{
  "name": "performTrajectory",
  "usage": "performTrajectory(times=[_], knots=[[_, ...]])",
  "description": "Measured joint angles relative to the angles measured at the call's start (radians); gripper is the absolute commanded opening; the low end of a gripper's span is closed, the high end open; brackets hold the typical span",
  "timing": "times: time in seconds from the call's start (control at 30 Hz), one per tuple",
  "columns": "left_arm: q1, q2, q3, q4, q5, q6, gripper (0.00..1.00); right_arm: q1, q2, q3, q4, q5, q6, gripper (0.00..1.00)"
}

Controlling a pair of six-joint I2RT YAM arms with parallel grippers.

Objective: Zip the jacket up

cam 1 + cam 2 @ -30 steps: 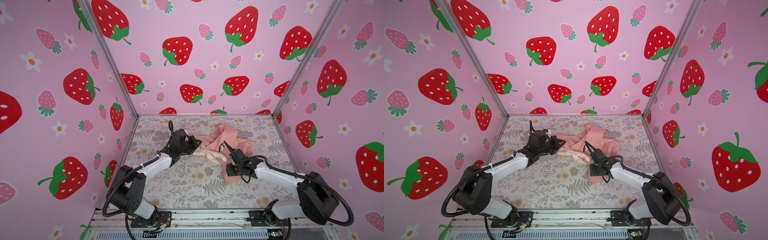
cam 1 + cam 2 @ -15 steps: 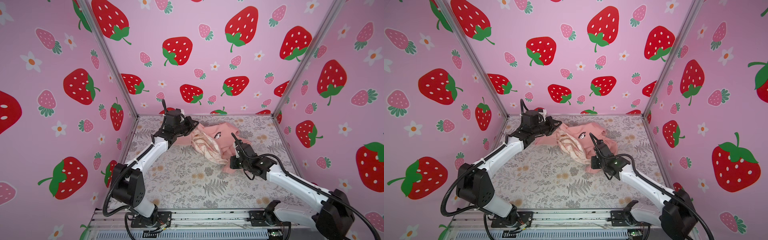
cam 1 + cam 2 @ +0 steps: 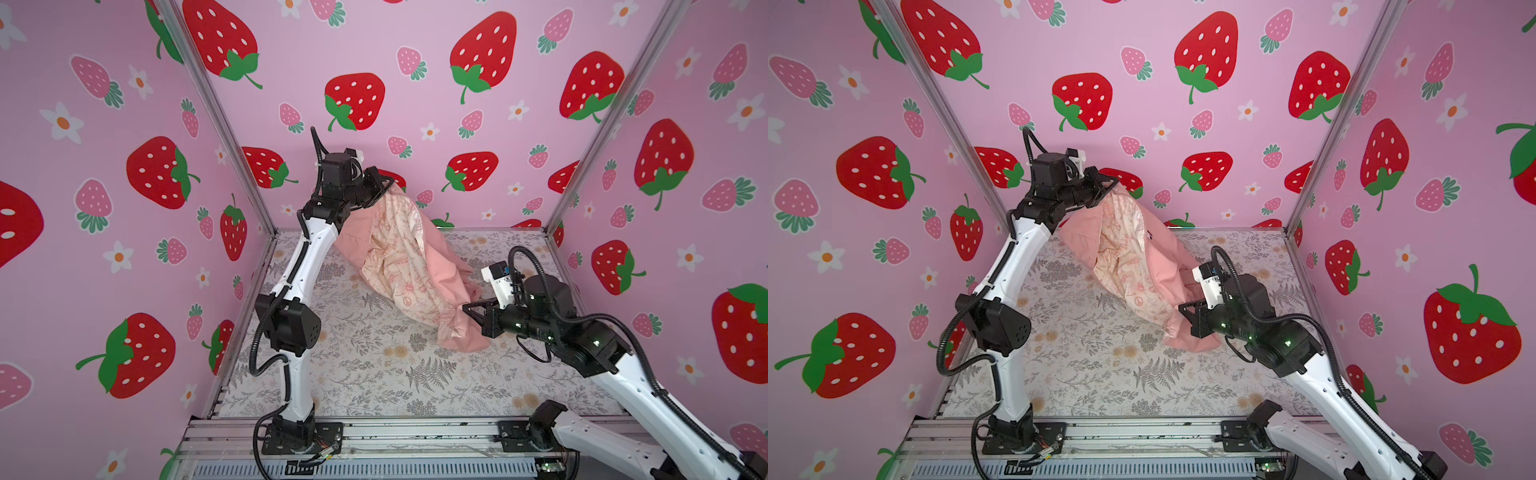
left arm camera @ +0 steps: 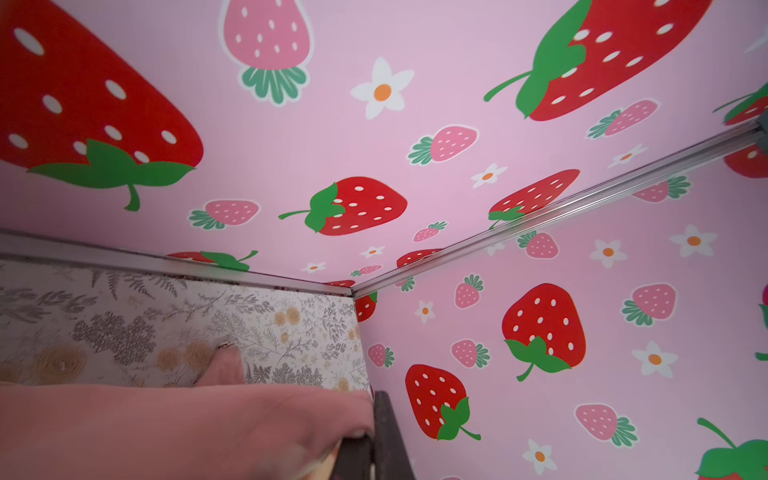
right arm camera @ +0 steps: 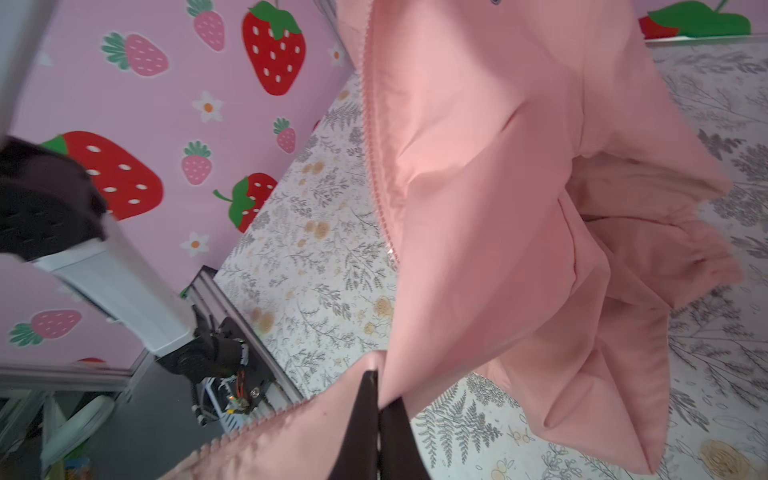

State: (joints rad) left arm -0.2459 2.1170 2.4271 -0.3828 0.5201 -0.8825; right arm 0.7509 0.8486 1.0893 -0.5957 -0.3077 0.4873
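Note:
The jacket's upper edge should be let go near the back wall next, because that end of the jacket still hangs above the table. I should bring my left gripper down toward the table there.
The salmon-pink jacket [image 3: 436, 266] [image 3: 1163, 270] hangs stretched between my two grippers, unzipped, with its cream doodle lining [image 3: 399, 249] facing the camera. My left gripper [image 3: 384, 188] [image 3: 1109, 189] is raised near the back wall and shut on the jacket's upper edge; the left wrist view shows pink cloth [image 4: 166, 428] pinched in the jaws [image 4: 374, 440]. My right gripper [image 3: 467, 311] [image 3: 1183, 311] is raised well above the table, shut on the lower hem [image 5: 291, 432]. A row of zip teeth [image 5: 376, 166] runs along the open front edge.
The floral table top [image 3: 374, 374] is boxed in by strawberry-print walls at the back [image 3: 415, 62] and both sides. A metal rail [image 3: 395, 432] with the arm bases runs along the front edge. The jacket's lower folds [image 3: 461, 340] rest on the table.
My left gripper has lifted the jacket's upper edge up and back off the table. The right gripper has shut on the hem and lifted it a little.

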Motion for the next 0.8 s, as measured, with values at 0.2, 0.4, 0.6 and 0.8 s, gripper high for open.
performTrajectory(times=[0.2, 0.4, 0.6, 0.8], knots=[[0.007, 0.072, 0.111, -0.014, 0.018, -0.016, 0.0, 0.0, -0.027, -0.022, 0.011, -0.091, -0.029, 0.0], [0.006, 0.148, 0.016, 0.002, 0.034, -0.028, 0.0, 0.01, 0.058, -0.223, 0.084, -0.152, -0.023, 0.0], [-0.008, 0.311, -0.032, 0.003, 0.054, -0.045, 0.0, 0.075, 0.142, -0.362, 0.206, -0.15, 0.02, 0.0], [-0.025, 0.396, -0.08, 0.016, 0.084, -0.091, 0.0, 0.24, 0.256, -0.404, 0.37, -0.09, 0.102, 0.0]])
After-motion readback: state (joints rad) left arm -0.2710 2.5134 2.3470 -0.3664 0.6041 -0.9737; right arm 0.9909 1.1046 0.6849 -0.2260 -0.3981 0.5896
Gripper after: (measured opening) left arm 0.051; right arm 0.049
